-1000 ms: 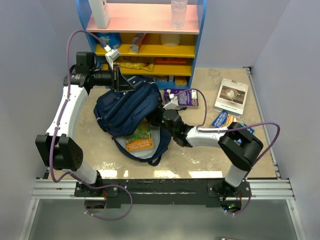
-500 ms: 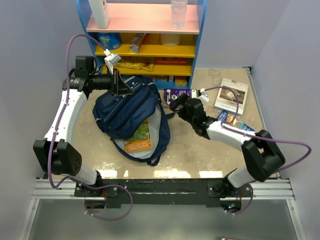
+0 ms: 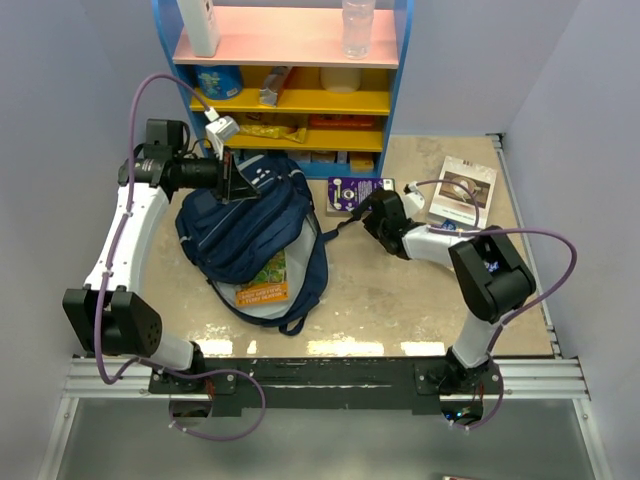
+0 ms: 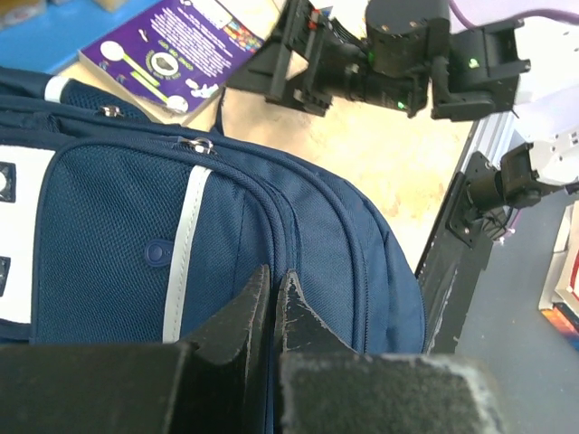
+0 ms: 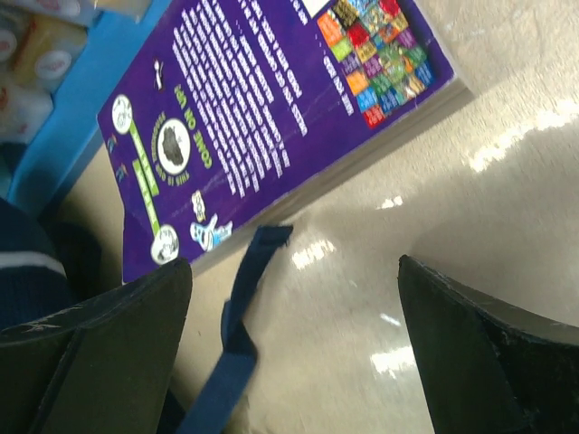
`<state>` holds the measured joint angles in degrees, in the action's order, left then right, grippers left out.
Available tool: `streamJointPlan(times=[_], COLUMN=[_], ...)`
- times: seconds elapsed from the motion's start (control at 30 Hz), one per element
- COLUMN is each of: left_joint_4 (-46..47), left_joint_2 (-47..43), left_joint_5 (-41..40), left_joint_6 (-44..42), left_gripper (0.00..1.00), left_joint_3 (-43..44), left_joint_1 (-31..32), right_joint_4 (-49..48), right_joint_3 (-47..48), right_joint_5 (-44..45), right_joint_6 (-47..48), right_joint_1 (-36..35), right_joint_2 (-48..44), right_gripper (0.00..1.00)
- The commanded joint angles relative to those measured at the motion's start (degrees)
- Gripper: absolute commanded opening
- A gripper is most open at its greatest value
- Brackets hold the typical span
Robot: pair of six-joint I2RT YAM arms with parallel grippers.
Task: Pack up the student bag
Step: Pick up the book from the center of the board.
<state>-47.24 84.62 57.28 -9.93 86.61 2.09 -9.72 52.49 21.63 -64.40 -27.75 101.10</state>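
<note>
The robot's right gripper will next move outward past the tip of the bag's strap and close on the near long edge of the purple book, because that edge faces the gripper's open fingers.
The student bag (image 3: 245, 225), a navy backpack with a light stripe, lies left of centre with its main compartment gaping toward the near side. An orange and green book (image 3: 264, 281) shows inside the opening. My left gripper (image 3: 232, 178) is shut on the fabric at the bag's far top edge; in the left wrist view its fingertips (image 4: 291, 287) pinch a fold of the bag (image 4: 118, 226). My right gripper (image 3: 362, 213) stands open just right of the bag. In its wrist view the open gripper (image 5: 294, 298) hovers over a loose blue strap (image 5: 237, 330), beside a purple book (image 5: 271, 99).
A blue, yellow and pink shelf unit (image 3: 300, 95) with snacks and bottles stands at the back. The purple book (image 3: 358, 191) lies at its foot. A white-covered book (image 3: 462, 190) rests at the back right. Walls close in on both sides.
My right gripper has opened and pulled away from the bag's opening, back and right toward the purple book. The left gripper has shifted the bag slightly left.
</note>
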Motion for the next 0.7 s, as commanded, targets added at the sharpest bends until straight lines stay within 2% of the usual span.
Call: streamJointPlan(times=[0.0, 0.13, 0.3, 0.47, 0.6, 0.63, 0.67], left_joint_4=[-3.2, -6.6, -7.4, -7.6, -7.9, -7.7, -7.5], left_joint_2=[-1.1, 0.5, 1.5, 2.8, 3.9, 4.1, 4.2], left_joint_5=[4.1, 4.9, 5.0, 5.9, 7.0, 7.1, 7.1], left_joint_6=[-4.4, -7.6, -9.6, -10.0, -10.3, -10.3, -10.3], left_gripper=[0.00, 0.00, 0.00, 0.00, 0.00, 0.00, 0.00], left_joint_3=[1.8, 3.7, 4.6, 6.5, 7.6, 7.7, 7.7], left_joint_1=[-0.8, -0.9, -1.6, -2.1, -2.1, -2.1, -2.1], right_joint_4=[-4.3, -4.3, -5.2, -2.2, -4.2, -5.2, -5.1], right_joint_3=[3.4, 7.1, 10.0, 14.7, 14.5, 14.7, 15.1], right_joint_5=[5.4, 5.5, 5.7, 4.9, 5.3, 5.3, 5.3], right_joint_6=[-3.4, -5.4, -7.1, -8.7, -7.6, -7.1, -5.9], right_joint_1=[0.6, 1.7, 3.1, 4.7, 5.1, 5.2, 5.2], right_joint_2=[2.9, 6.7, 9.7, 13.1, 11.5, 11.0, 10.5], right_gripper=[0.99, 0.97, 0.82, 0.76, 0.55, 0.47, 0.44])
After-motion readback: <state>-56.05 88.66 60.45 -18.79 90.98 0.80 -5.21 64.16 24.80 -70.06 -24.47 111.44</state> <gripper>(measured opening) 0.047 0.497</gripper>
